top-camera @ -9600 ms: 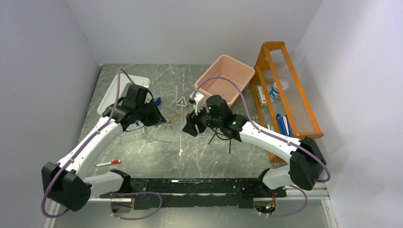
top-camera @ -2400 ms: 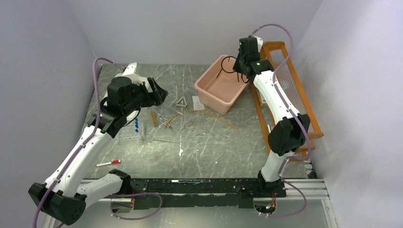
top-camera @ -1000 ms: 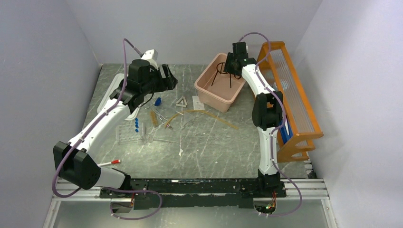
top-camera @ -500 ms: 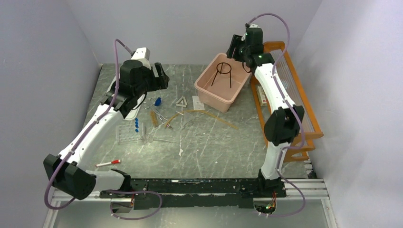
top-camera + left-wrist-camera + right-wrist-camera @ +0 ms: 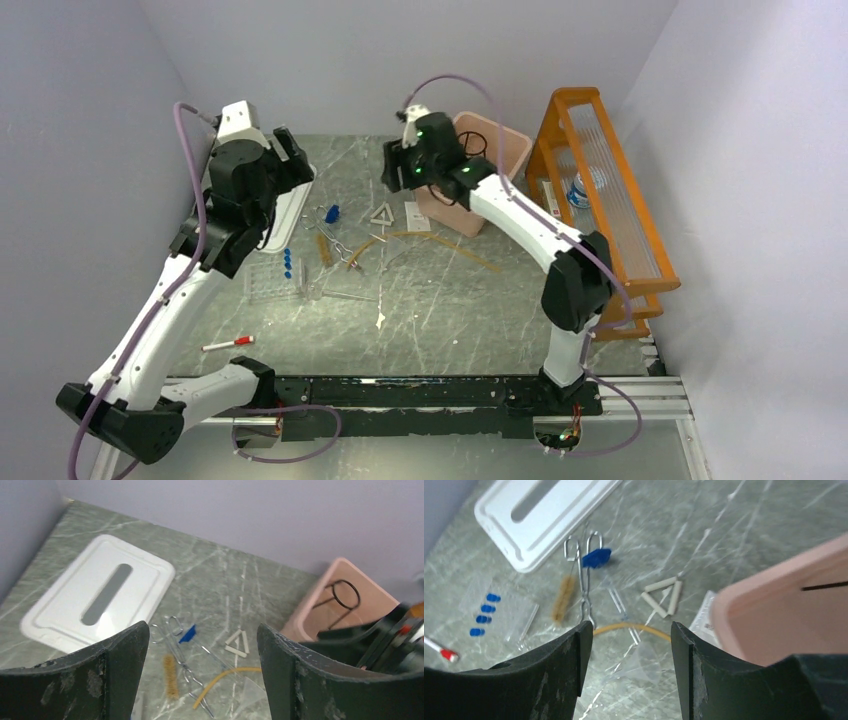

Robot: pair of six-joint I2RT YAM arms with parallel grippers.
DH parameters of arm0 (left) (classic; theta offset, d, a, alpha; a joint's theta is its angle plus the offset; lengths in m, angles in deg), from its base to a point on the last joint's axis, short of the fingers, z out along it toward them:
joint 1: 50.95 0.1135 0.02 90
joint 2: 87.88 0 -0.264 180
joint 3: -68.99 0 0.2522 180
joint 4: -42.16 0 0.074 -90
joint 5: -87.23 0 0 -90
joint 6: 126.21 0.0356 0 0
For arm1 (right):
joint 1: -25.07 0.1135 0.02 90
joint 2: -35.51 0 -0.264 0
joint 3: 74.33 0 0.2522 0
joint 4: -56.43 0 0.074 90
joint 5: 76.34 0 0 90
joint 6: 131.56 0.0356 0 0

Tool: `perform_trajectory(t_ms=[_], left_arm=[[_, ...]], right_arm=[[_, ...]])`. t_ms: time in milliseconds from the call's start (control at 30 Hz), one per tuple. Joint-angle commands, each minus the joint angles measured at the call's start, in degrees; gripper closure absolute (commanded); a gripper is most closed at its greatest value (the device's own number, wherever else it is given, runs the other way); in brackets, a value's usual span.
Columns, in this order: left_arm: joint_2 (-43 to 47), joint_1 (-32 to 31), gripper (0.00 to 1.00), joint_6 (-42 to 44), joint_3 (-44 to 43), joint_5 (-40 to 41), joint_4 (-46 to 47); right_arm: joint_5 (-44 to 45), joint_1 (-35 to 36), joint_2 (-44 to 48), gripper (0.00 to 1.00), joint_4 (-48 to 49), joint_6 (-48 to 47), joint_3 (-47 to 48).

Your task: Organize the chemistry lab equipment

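The right gripper comes down toward the tongs onto the clear cylinder's slim body next. That part of the cylinder lies bare between the blue piece (image 5: 596, 557) and the amber tubing.
The black wire ring (image 5: 345, 592) stands inside the pink bin (image 5: 505, 150). My right gripper (image 5: 393, 168) hovers left of the bin, open and empty (image 5: 630, 630). Below it lie the white triangle (image 5: 663, 596), the amber tubing (image 5: 631, 626) and a clear funnel (image 5: 646, 662). Metal tongs (image 5: 585, 580), a brown brush (image 5: 564, 592) and a blue piece (image 5: 596, 557) lie further left. Blue-capped tubes (image 5: 287, 262) rest on the table's left half. My left gripper (image 5: 293, 158) is raised at the back left, open and empty (image 5: 202, 645).
A white lid (image 5: 100, 595) lies at the back left corner. The orange wooden shelf (image 5: 600, 190) stands along the right side. A red-capped marker (image 5: 228, 343) lies near the front left. Grey walls close in the back and both sides.
My right gripper opened, left the black wire ring in the pink bin and swung left out of the bin. My left arm drew back toward the left wall.
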Motion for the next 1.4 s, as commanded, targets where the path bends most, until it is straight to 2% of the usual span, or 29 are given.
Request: perform_trajectory(t_ms=[0,167,500,867,1100,1367], left_arm=[[2.91,-0.16,0.17,0.55,-1.6,12.55,-2.4],[6.06,-0.15,0.16,2.31,-3.32,14.85,-1.98],[6.75,-0.14,0.15,0.97,-4.33,11.34,-6.4],[6.85,-0.12,0.14,0.93,-3.76,9.9,-6.87],[6.67,-0.12,0.14,0.85,-3.68,9.08,-7.58],[6.21,-0.15,0.14,0.98,-3.89,8.0,-7.54]], right_arm=[[-1.7,4.75,-5.95,0.38,1.35,-3.38,0.25],[-0.2,8.84,-16.13,0.38,-2.74,-5.46,7.52],[-4.34,10.64,-30.31,0.39,-6.29,-13.25,19.0],[-2.04,11.65,-35.97,0.51,-4.84,-16.03,21.94],[0.73,12.12,-38.96,0.53,-4.42,-19.87,24.21],[-0.99,12.46,-36.94,0.73,-1.79,-20.91,24.16]])
